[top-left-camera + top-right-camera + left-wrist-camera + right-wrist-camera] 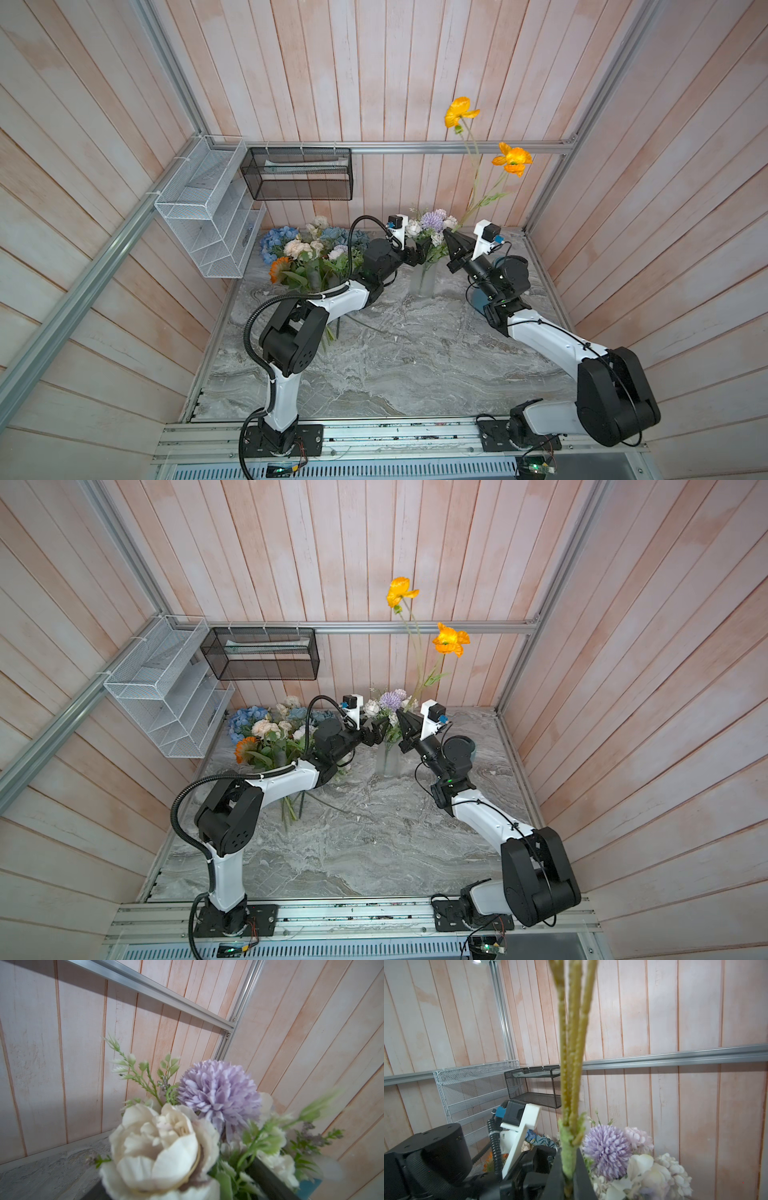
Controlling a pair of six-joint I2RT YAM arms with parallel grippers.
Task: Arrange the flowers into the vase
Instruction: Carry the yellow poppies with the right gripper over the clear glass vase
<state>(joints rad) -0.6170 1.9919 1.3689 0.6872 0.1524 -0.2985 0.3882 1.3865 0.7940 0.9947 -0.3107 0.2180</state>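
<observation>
The right gripper moves down and across to the vase opening (pixel 426 264) next to release the fuzzy green stem, since it still holds the poppies beside that opening.
A frosted glass vase (pixel 424 279) (pixel 387 761) stands at the back of the marble table and holds a white-lilac spray (pixel 432 224) (pixel 218 1093) (pixel 606 1147) with a cream rose (pixel 162 1147). My left gripper (pixel 419 254) (pixel 379 729) (pixel 178 1192) is open, one finger on each side of that spray just above the vase rim. My right gripper (pixel 451 239) (pixel 402 722) (pixel 568 1180) is shut on the fuzzy green stem (pixel 569 1159) of the tall orange poppies (pixel 459 110) (pixel 451 640), right of the vase mouth. More flowers (pixel 311 253) (pixel 270 733) lie heaped at the back left.
A white wire basket (pixel 203 208) and a black mesh basket (pixel 297 174) hang on the back left walls. A blue round object (pixel 478 301) sits behind my right arm. An aluminium frame rail (pixel 415 146) crosses behind the poppy stems.
</observation>
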